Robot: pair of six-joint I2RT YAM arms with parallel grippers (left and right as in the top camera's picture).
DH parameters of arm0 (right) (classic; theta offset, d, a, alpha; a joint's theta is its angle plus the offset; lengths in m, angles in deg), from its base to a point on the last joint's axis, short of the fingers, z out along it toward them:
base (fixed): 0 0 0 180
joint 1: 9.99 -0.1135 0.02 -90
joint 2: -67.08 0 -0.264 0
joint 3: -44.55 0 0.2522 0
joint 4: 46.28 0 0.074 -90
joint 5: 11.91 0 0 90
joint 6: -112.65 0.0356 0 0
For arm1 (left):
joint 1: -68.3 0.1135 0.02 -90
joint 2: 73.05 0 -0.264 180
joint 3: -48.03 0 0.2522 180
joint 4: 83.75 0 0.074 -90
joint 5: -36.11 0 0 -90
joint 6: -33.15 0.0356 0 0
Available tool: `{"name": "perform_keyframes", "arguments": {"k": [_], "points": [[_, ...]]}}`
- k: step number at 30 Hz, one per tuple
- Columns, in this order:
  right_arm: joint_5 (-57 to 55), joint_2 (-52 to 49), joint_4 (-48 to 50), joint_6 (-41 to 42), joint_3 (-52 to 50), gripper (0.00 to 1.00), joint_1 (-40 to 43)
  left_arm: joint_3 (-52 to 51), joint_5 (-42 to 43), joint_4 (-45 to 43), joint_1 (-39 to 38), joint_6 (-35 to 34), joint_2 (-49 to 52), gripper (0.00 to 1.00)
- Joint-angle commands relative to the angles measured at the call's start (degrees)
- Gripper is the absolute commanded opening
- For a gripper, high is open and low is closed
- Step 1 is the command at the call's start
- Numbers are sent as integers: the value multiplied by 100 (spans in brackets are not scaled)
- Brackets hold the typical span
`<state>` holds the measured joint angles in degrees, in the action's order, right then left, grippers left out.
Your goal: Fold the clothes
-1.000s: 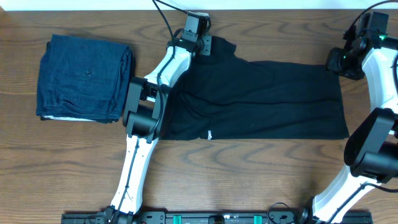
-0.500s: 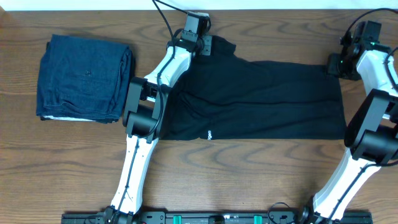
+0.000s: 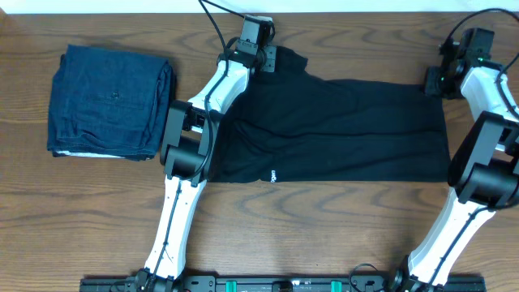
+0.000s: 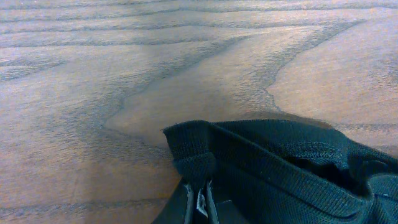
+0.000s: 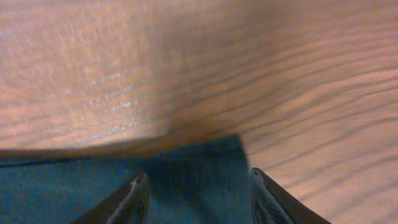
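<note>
Next, my left gripper lifts the pinched corner back over the still-spread cloth and lowers it there to release, since the shirt's near edge [image 3: 233, 171] lies further back.
The black T-shirt [image 3: 340, 130] lies spread flat across the wooden table, with a small white logo [image 3: 274, 174] near its front edge. My left gripper [image 3: 272, 57] is at the shirt's far left corner. In the left wrist view the left gripper [image 4: 198, 205] is shut on a ribbed fold of the black fabric [image 4: 273, 155]. My right gripper [image 3: 434, 81] sits at the shirt's far right corner. In the right wrist view the right gripper [image 5: 199, 196] stands open, its fingers either side of that fabric corner [image 5: 199, 165].
A folded dark blue garment [image 3: 109, 101] lies at the left of the table. The table's far edge [image 3: 365, 8] runs close behind both grippers. A black rail [image 3: 284, 284] runs along the front edge.
The left gripper has closed on the shirt's fabric. The right gripper has moved down and slightly left onto the shirt's far right corner.
</note>
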<state>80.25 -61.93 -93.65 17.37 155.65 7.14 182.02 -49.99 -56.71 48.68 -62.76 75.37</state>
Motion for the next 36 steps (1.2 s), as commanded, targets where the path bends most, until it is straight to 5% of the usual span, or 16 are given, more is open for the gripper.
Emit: {"name": "perform_keyframes", "arguments": {"k": [1, 8, 17, 36], "points": [[173, -348, -26, -83, 0, 51, 20, 2, -7, 61, 31, 31, 17, 8], [127, -503, -2, -83, 0, 49, 101, 2, -7, 98, 31, 31, 17, 7], [251, -505, 122, -81, 0, 2, 125, 2, -7, 103, 31, 33, -101, 6], [739, 107, -162, -129, 7, 1, 118, 2, -7, 2048, 33, 33, -1462, 6]]}}
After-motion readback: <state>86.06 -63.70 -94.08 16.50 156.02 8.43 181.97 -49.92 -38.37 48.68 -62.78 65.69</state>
